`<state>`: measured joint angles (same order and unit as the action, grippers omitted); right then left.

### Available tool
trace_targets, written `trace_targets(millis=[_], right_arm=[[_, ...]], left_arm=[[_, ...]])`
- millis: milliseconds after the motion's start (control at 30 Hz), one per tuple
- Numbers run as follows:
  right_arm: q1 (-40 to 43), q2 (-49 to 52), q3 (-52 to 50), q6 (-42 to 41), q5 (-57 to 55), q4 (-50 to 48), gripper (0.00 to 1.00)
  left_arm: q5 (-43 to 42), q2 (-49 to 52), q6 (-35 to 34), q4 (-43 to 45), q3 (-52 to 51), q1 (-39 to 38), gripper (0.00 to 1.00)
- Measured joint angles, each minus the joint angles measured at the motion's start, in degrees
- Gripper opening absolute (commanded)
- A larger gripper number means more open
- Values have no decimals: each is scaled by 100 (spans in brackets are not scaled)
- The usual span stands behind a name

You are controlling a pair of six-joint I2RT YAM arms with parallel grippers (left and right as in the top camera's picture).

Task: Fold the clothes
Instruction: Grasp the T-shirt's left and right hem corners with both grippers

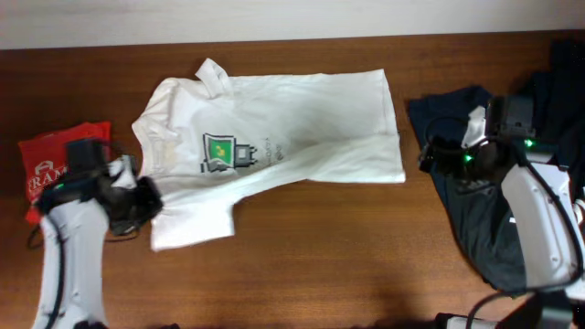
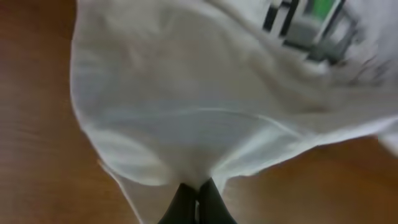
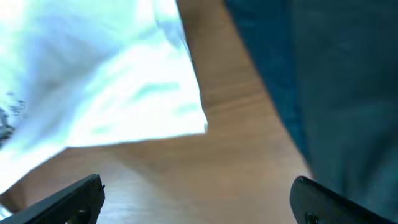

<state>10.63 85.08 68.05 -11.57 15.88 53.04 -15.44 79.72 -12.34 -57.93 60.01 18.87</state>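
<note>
The shirt's hem by the shirt's near corner [image 1: 397, 153] [image 3: 188, 87] lies below my right gripper, to its left in the overhead view, so I should lower the gripper sideways onto that hem.
The white T-shirt [image 1: 283, 128] lies spread on the wooden table, its green-and-black graphic near the left-middle. My left gripper [image 1: 146, 203] is at the shirt's lower left part and is shut on the white fabric, pinching a fold of the shirt [image 2: 205, 118] between its dark fingers [image 2: 198, 202]. My right gripper [image 1: 430, 153] is open and empty just right of the shirt's right edge. In the right wrist view its fingers [image 3: 196, 196] are wide apart over bare wood, with the shirt's corner [image 3: 124, 93] ahead at upper left.
A small folded red shirt [image 1: 57, 160] with white print lies at the far left beside my left arm. Dark navy garments [image 1: 484, 210] lie at the right under and around my right arm, and they also show in the right wrist view [image 3: 323, 74].
</note>
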Motion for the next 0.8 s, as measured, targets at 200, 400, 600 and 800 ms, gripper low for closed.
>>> trace_targets(millis=[200,400,600,800], right_arm=[[-778,1080,0,-66,483,-667,90],[-850,2094,-2,-481,599,-1650,73],[-850,2299,-2,-697,632,-2332,72],[-850,2549,-2,-835,634,-2573,59]], left_arm=[[-247,-35,79,2,0,232,0],[-284,-35,81,24,0,232,0],[-282,-33,81,92,0,232,0],[-284,-35,81,153,0,232,0]])
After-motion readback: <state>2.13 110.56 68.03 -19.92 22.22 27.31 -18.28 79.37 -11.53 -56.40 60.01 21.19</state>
